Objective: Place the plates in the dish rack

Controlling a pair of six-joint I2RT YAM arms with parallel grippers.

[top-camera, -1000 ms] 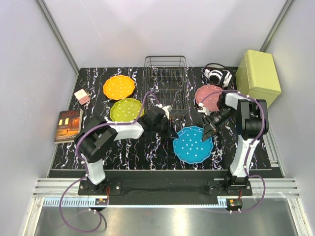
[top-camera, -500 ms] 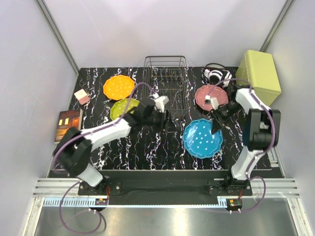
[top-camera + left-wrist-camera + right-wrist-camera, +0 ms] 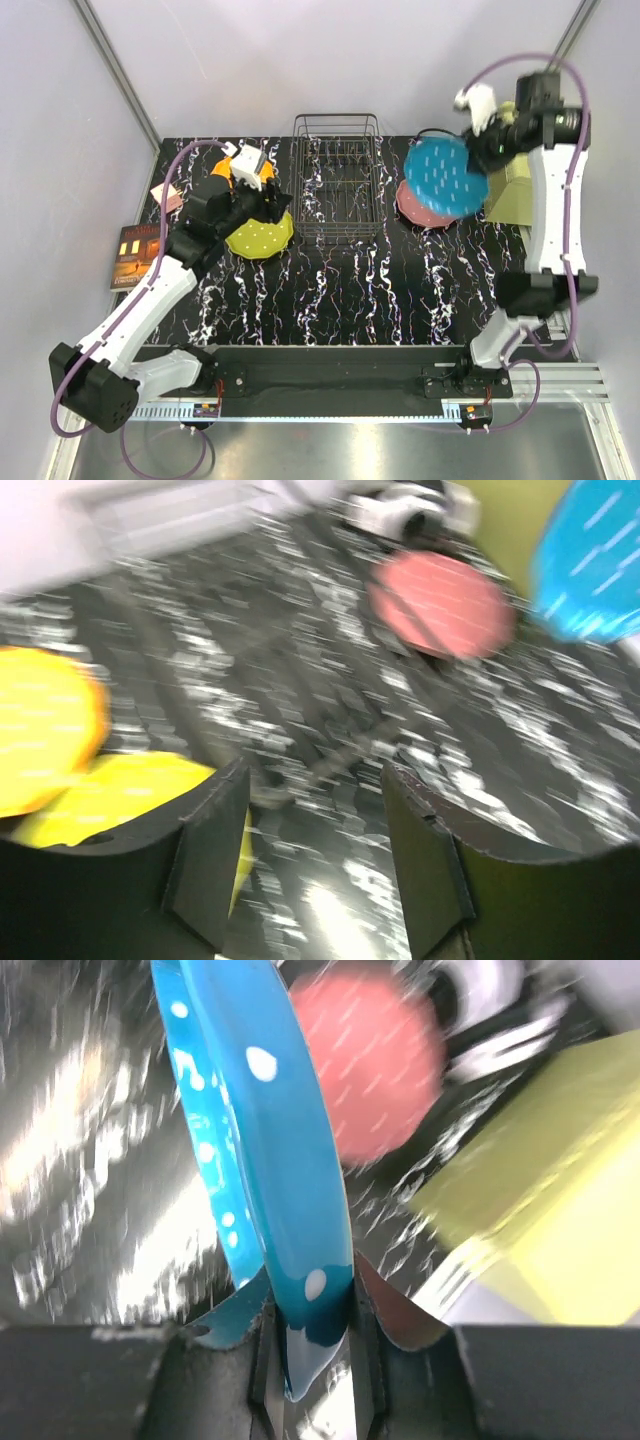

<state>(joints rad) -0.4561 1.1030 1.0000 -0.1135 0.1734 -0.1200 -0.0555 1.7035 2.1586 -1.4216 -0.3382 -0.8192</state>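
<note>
The rack's empty far part [image 3: 354, 164] is below my right gripper, to its left in the top view, so I should take the blue plate [image 3: 445, 178] across, lower and release it.
My right gripper [image 3: 478, 150] is shut on the rim of the blue plate [image 3: 445, 178], held up on edge in the air above the pink plate [image 3: 412, 211]. In the right wrist view the blue plate [image 3: 262, 1110] is pinched between the fingers of this gripper [image 3: 310, 1332], with the pink plate [image 3: 375, 1070] below. My left gripper [image 3: 274, 206] is open and empty at the right edge of the yellow-green plate [image 3: 257, 239], its arm covering most of the orange plate [image 3: 218, 181]. The black wire dish rack [image 3: 336, 180] stands between the arms with no plate in it. The left wrist view is blurred.
A book [image 3: 137, 256] lies at the table's left edge, with a small pink box [image 3: 163, 196] behind it. A yellow-green box [image 3: 506, 196] stands at the back right, close behind the right arm. Headphones [image 3: 430, 133] lie behind the pink plate.
The right arm has lifted the blue plate off the table and carried it back, over the pink plate. The left gripper has opened and swung left from the rack's front to the yellow-green plate.
</note>
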